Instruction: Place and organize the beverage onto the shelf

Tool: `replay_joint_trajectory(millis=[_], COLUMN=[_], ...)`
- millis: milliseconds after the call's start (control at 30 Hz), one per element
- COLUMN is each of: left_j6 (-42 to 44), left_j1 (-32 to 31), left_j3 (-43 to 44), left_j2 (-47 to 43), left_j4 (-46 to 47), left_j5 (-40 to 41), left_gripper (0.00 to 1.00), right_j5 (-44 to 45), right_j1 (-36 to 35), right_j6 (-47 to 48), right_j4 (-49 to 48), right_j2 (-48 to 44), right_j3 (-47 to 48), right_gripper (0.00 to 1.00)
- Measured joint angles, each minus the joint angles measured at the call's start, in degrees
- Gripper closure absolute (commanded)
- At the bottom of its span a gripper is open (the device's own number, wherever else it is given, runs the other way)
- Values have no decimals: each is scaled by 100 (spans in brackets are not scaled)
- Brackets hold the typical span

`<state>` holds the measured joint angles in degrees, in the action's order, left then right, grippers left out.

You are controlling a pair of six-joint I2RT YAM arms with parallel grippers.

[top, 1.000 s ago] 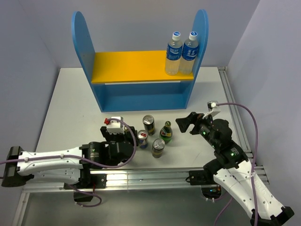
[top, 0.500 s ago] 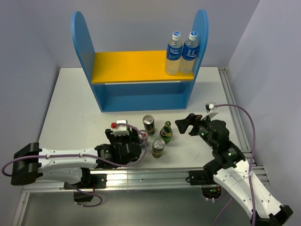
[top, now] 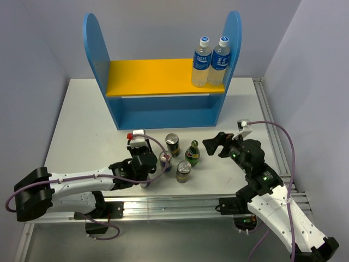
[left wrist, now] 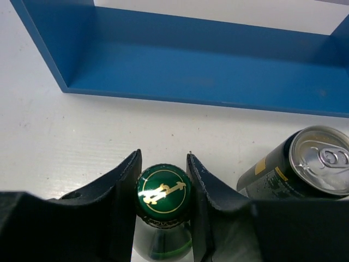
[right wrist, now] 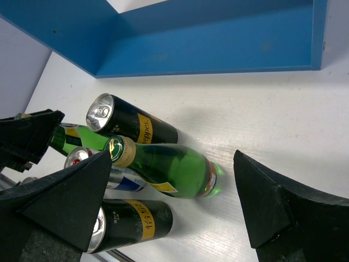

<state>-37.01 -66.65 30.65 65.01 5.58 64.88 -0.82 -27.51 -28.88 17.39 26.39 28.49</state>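
The yellow board's empty end (top: 120, 81) lies above and outward of my left gripper, so next my left gripper will move up and outward to release the bottle there.
The blue shelf (top: 166, 115) with its yellow upper board stands at the back. In front of it stand two dark cans (top: 173, 143) (top: 184, 170), a blue-and-silver can (top: 166, 160) and a green glass bottle (top: 192, 153). My left gripper (top: 146, 162) is left of this group, shut on the neck of a second green bottle (left wrist: 163, 192), just under its cap. The top view hides that bottle beneath the gripper. The right wrist view shows it (right wrist: 71, 136) upright on the table. My right gripper (top: 218, 143) hangs open right of the drinks, facing the nearer green bottle (right wrist: 163, 166).
Two clear water bottles with blue labels (top: 210, 61) stand at the right end of the yellow board. The shelf's lower level (left wrist: 218, 60) is bare. A dark can (left wrist: 305, 166) stands close to the right of my left fingers.
My left gripper moved forward and right over the green bottle, then closed from wide open onto its neck. The right arm barely shifted and stayed open.
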Motion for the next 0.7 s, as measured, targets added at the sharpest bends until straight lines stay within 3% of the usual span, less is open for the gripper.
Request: replay_joint_trajectory(millis=[67,233,433,700], left_j6=[85,216,461,1488], left_j1=[37,57,103,852], left_j3=[17,184,623,2199], left_j2=[81,256,308,275], left_j4=[114,66,-645,-1370], left_j5=[-22,-68,-260,-811], left_gripper=[100,100,100,100], right_j5=[0,0,11,118], right_j1=[0,0,0,0], right_j6=[0,4,26,26], right_j4=[-22,-26,-22,-13], right_j2=[2,7,7,-48], right_j3=[-2,-7,-7,-81], right_gripper=[0,0,0,0])
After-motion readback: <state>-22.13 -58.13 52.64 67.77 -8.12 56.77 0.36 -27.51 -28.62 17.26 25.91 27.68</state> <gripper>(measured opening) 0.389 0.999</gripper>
